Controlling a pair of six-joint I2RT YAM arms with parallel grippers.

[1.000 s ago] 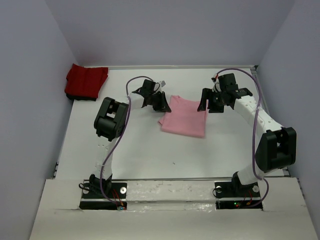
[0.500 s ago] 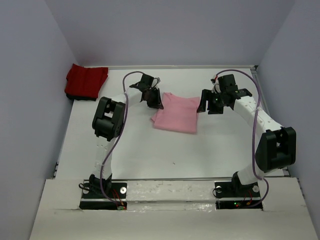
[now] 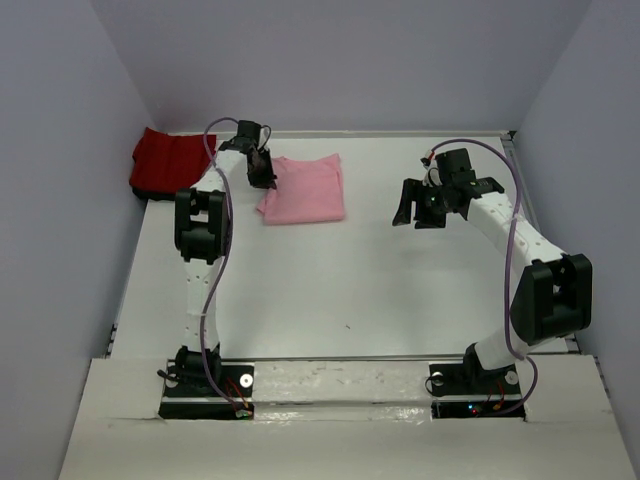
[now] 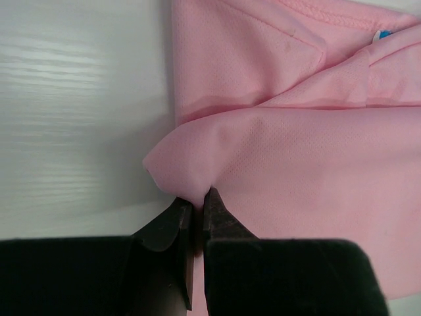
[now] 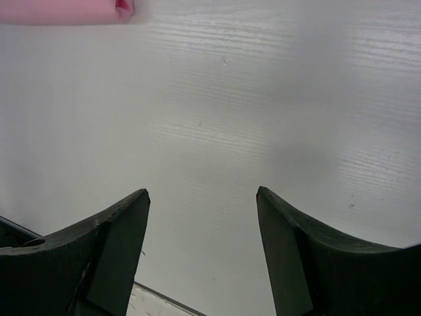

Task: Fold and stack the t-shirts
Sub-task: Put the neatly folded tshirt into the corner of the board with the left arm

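I will next slide my left gripper to the left in the top view and slightly outward, beside the deep red t-shirt (image 3: 172, 163), because there is bare table between the t-shirts.
The folded light pink t-shirt (image 3: 305, 189) lies on the white table at the back, left of centre. My left gripper (image 3: 266, 180) is shut on its left edge; in the left wrist view the jaws (image 4: 197, 201) pinch a fold of the pink cloth (image 4: 296, 171). The deep red t-shirt (image 3: 172, 163) lies folded in the far left corner, just left of the left gripper. My right gripper (image 3: 412, 213) is open and empty over bare table at the right; its wrist view (image 5: 202, 194) shows only a pink edge (image 5: 66, 12) at the top left.
The white table (image 3: 330, 290) is boxed in by grey walls on the left, back and right. The arm bases stand at the near edge. A cable loops along each arm.
My left gripper has dragged the pink t-shirt from the table's back centre leftward and farther back, toward the red t-shirt. The right arm has stayed in place, open.
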